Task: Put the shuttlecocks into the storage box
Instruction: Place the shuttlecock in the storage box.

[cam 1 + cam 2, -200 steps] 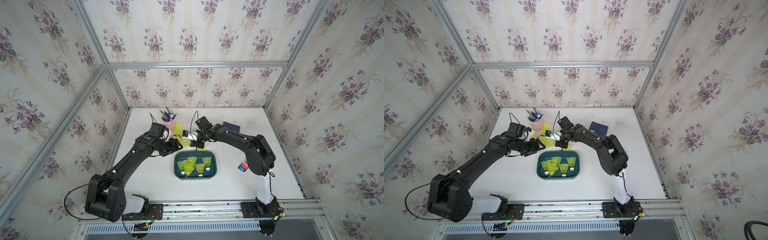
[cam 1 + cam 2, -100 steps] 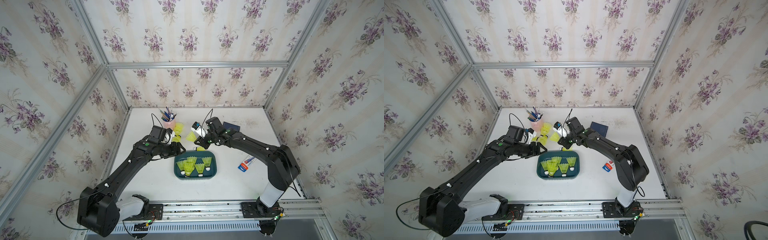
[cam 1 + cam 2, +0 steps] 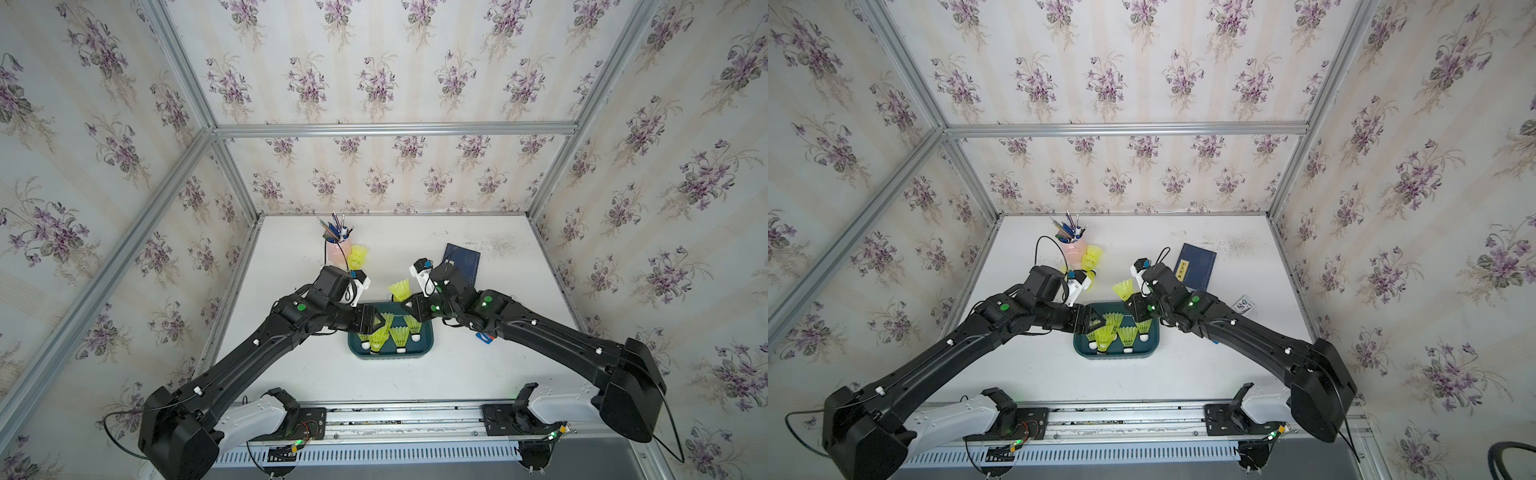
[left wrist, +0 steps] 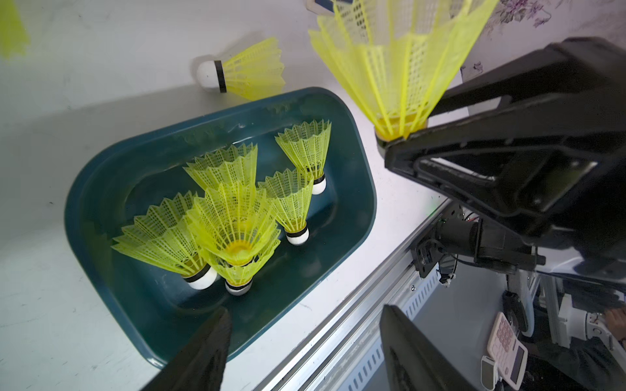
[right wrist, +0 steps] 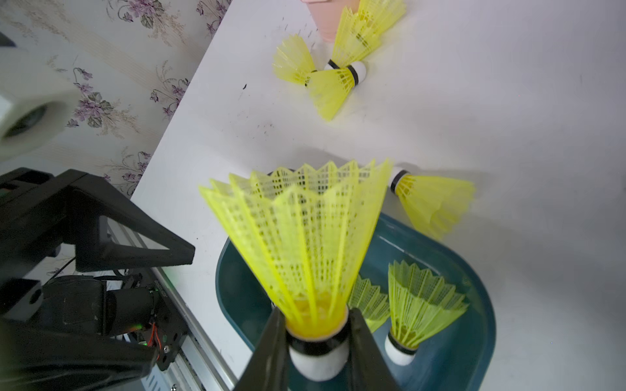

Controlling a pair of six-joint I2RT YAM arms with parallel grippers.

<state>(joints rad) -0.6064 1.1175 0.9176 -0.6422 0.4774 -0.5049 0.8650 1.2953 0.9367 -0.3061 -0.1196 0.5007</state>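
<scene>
The storage box's bare bottom shows at the storage box's near corner (image 3: pixel 418 346) farthest from the pen cup, so my right gripper will next move back and down to that corner to let go of the shuttlecock.
The dark teal storage box (image 3: pixel 428 345) (image 3: pixel 1154 345) holds several neon yellow shuttlecocks (image 3: pixel 399 334) lying on their sides. My right gripper (image 5: pixel 316 325) is shut on the black-banded base of another shuttlecock (image 5: pixel 305 237), held upright above the box's far edge (image 3: pixel 400 289). My left gripper (image 4: pixel 305 325) hangs open and empty over the box's left end (image 3: pixel 376 320). One loose shuttlecock (image 4: pixel 247 69) lies just behind the box. Others (image 5: pixel 332 81) lie by the pen cup.
A pink pen cup (image 3: pixel 337 247) stands at the back left and a flat navy book (image 3: pixel 461 262) lies at the back right. A small orange-and-blue packet (image 3: pixel 484 337) shows under the right arm. The metal rail (image 3: pixel 395 415) runs along the table's front edge.
My right gripper has carried a shuttlecock from the pile near the pen cup toward the box's far edge. The left gripper, still open, has swung from that pile over the box.
</scene>
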